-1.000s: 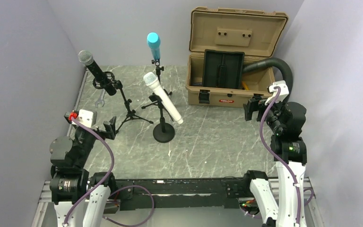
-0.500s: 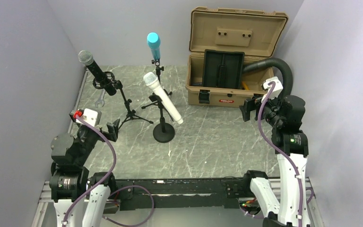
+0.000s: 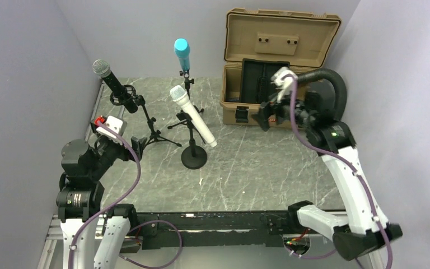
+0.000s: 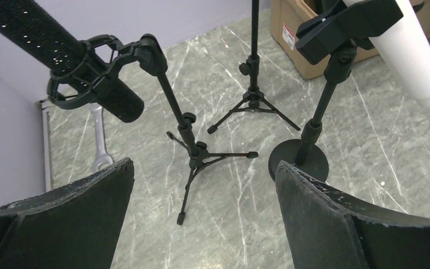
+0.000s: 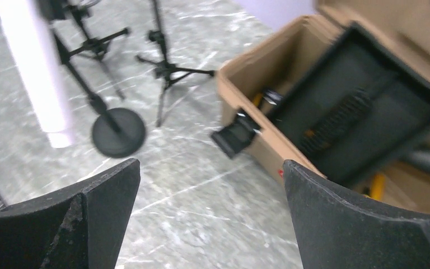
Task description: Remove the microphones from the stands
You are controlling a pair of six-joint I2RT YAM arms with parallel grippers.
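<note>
One end of the microphone sticks out past the stand's clip, so my right gripper needs to swing to the left in the top view next and turn onto the white microphone's lower handle (image 3: pixel 204 131) (image 5: pixel 46 98).
Three microphones stand on the table. A white microphone (image 3: pixel 193 116) (image 4: pixel 411 53) (image 5: pixel 33 67) tilts in the clip of a round-base stand (image 3: pixel 194 157) (image 4: pixel 298 162) (image 5: pixel 118 131). A black microphone (image 3: pixel 113 85) (image 4: pixel 61 59) with a silver grille sits in a tripod stand (image 3: pixel 154 131) (image 4: pixel 193 157). A blue microphone (image 3: pixel 182 54) stands upright on a rear tripod. My left gripper (image 3: pixel 137 147) (image 4: pixel 204 164) is open, in the air, just left of the stands. My right gripper (image 3: pixel 266 115) (image 5: pixel 211 163) is open, in the air right of the white microphone, in front of the case.
An open tan case (image 3: pixel 283 33) (image 5: pixel 336 101) with a black tray and a black hose (image 3: pixel 330 81) stands at the back right. A wrench (image 3: pixel 118 116) (image 4: pixel 99 145) lies by the left wall. Grey walls close in left, right and behind.
My right arm has swung left and forward, from the right wall to in front of the case. My left gripper has crept slightly forward toward the stands. Both stay open.
</note>
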